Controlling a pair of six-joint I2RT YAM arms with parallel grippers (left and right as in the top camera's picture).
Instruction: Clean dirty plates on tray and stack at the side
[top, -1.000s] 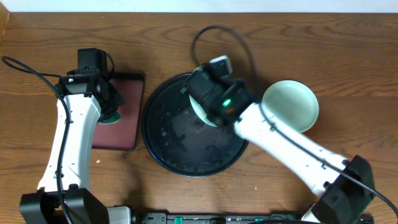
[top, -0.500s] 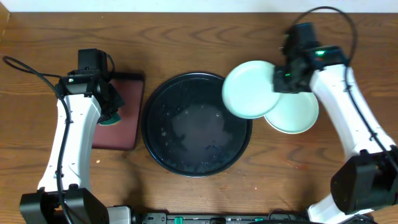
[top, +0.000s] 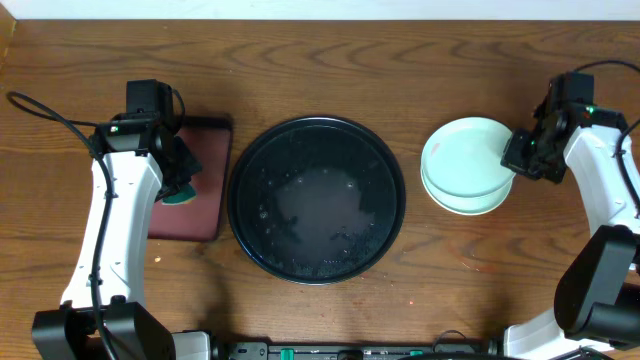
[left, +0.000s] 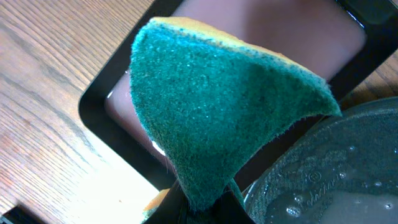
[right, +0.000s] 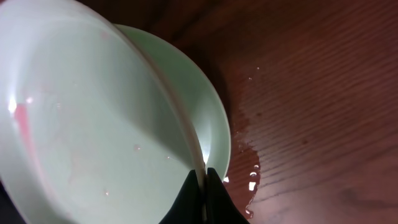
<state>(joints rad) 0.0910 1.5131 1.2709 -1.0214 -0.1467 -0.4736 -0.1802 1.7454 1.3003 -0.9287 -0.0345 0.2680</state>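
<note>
I need to lower my left gripper to the rectangular tray's reddish-brown inside below it and let go of the green sponge (left: 224, 106), because the round tray is clear of plates.
The round black tray (top: 316, 270) lies mid-table, wet and holding no plates; its rim shows in the left wrist view (left: 323, 174). My right gripper (top: 518, 155) is shut on the right rim of a light teal plate (top: 465, 152). That plate rests tilted on another pale plate (top: 470, 206) to the right of the tray. In the right wrist view my jaws (right: 202, 183) pinch the upper plate (right: 93, 124), which has a faint red smear, over the lower plate (right: 211, 118). I see no separate yellow plate. My left gripper (top: 176, 180) is shut on a green sponge (left: 224, 106).
A rectangular black-rimmed tray (top: 200, 215) with a reddish-brown inside lies left of the round tray, under the sponge; it also shows in the left wrist view (left: 280, 31). Water drops (right: 249, 177) lie on the wood beside the plates.
My right arm carried the teal plate off the round tray and rightward onto the plate at the side. The left arm and sponge have not moved.
</note>
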